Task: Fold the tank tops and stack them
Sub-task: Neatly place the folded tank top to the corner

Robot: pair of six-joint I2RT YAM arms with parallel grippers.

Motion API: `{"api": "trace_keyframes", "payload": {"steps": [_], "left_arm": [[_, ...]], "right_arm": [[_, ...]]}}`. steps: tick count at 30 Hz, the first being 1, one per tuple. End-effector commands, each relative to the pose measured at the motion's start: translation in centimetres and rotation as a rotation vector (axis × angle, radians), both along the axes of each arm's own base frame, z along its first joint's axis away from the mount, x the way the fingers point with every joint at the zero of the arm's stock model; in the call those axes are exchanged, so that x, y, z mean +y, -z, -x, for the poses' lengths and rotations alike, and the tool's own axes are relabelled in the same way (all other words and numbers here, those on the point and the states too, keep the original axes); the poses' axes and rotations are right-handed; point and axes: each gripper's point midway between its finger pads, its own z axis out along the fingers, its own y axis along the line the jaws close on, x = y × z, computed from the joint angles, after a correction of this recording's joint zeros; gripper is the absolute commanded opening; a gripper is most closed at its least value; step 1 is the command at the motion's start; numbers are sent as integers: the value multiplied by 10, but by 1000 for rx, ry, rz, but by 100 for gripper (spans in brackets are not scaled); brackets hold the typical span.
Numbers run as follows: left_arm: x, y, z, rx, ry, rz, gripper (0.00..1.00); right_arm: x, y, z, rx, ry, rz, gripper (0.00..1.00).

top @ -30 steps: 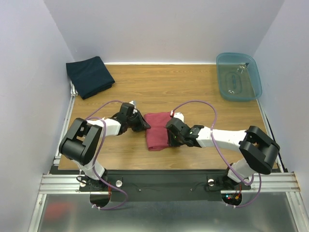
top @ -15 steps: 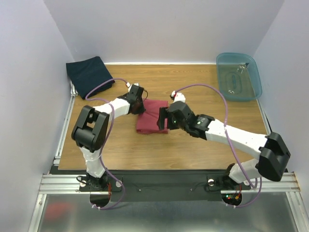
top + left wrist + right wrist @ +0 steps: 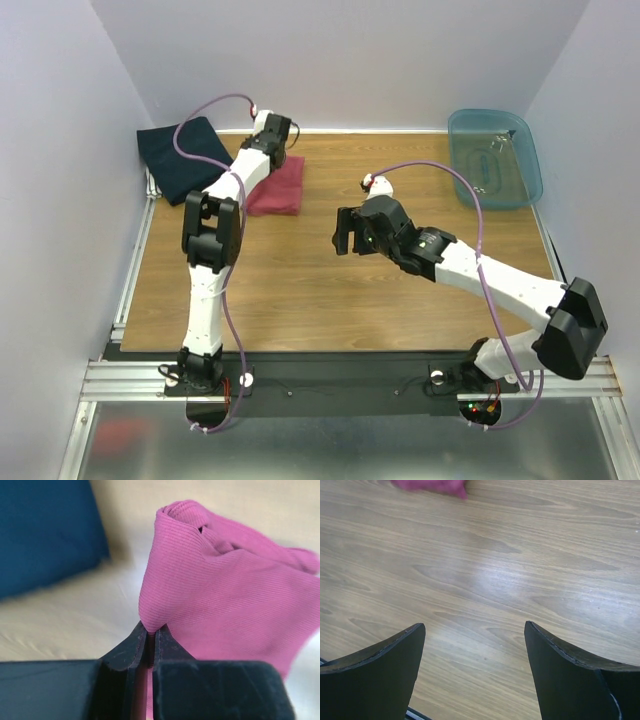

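Observation:
The maroon tank top will be lifted by my left gripper and carried left in the top view over the navy tank top, which is folded. My left gripper will then lower it and let go.
The folded maroon tank top lies at the far left of the table, just right of the folded navy tank top. My left gripper is stretched far out over it. In the left wrist view that gripper is shut on a pinched edge of the maroon tank top, and the navy tank top shows blurred at upper left. My right gripper hovers over bare wood mid-table, open and holding nothing. A strip of the maroon tank top peeks in at the top of the right wrist view.
A translucent blue plastic tub stands at the far right corner with small metal items inside. White walls close in the table on three sides. A purple cable loops above each arm.
The left arm has carried the maroon tank top from the table's middle to the far left, beside the navy one. The right gripper has let go, opened wide and risen.

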Motion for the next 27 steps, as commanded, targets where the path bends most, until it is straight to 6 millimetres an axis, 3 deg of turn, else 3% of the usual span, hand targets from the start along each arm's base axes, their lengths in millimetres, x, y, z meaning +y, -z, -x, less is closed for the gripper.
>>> {"api": "trace_keyframes", "payload": {"steps": [1,2,3,9,15,27], "left_arm": [[27,-44,-30,-56,-53,-143,0],[28,-61,-39,-93,-61,-140,0],[34,-56,-44,-85,-70,-149,0],[51,-80,-57,-156,-96,-136,0],[47,-112,-66,-235,-63,-114,0],[60,-180,-89,-429,-65,-47,0]], "right_arm": [[0,-8,-11,-26,-4,9,86],[0,-7,-11,-23,-5,10,86],[0,-3,-11,-14,-9,15,86],[-2,10,-13,11,-9,34,86],[1,21,-15,38,-13,48,85],[4,22,-15,49,-41,43,85]]}}
